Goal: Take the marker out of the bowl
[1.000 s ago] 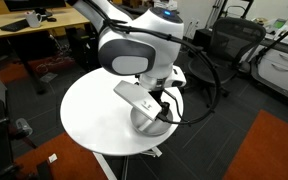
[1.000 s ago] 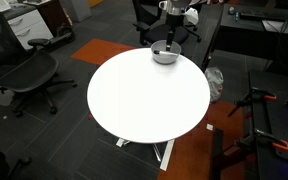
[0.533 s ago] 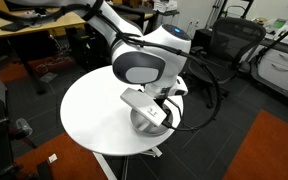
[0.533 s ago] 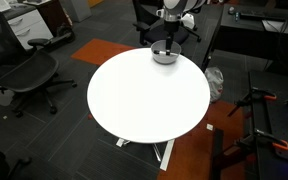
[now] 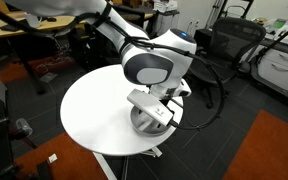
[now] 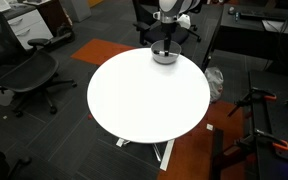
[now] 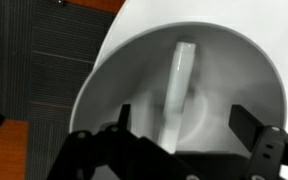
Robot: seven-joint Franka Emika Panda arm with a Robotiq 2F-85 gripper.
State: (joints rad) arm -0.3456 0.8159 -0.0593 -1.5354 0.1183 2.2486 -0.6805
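Observation:
Next, my gripper should lower a little further into the bowl (image 5: 141,122) and close its open fingers across the marker's near half, as one finger already stands on each side.
The grey metallic bowl (image 7: 254,70) fills the wrist view, and the white marker (image 7: 179,85) lies inside it, pointing away from the camera. My gripper (image 7: 184,120) is open, inside the bowl, with one finger on each side of the marker; I cannot tell if they touch it. In both exterior views the bowl (image 5: 141,122) (image 6: 165,57) sits near the edge of the white round table (image 5: 89,115) (image 6: 149,100). The gripper (image 5: 160,108) (image 6: 165,46) reaches down into the bowl and the marker is still visible between the fingers.
Black office chairs (image 6: 29,70) (image 5: 229,45) stand around the table. A wooden desk (image 5: 34,25) is behind it. Orange carpet patches (image 5: 274,150) lie on the dark floor. The bowl is close to the table's rim.
The arm has shifted slightly and lowered the gripper further over the bowl. The bowl and marker have not moved.

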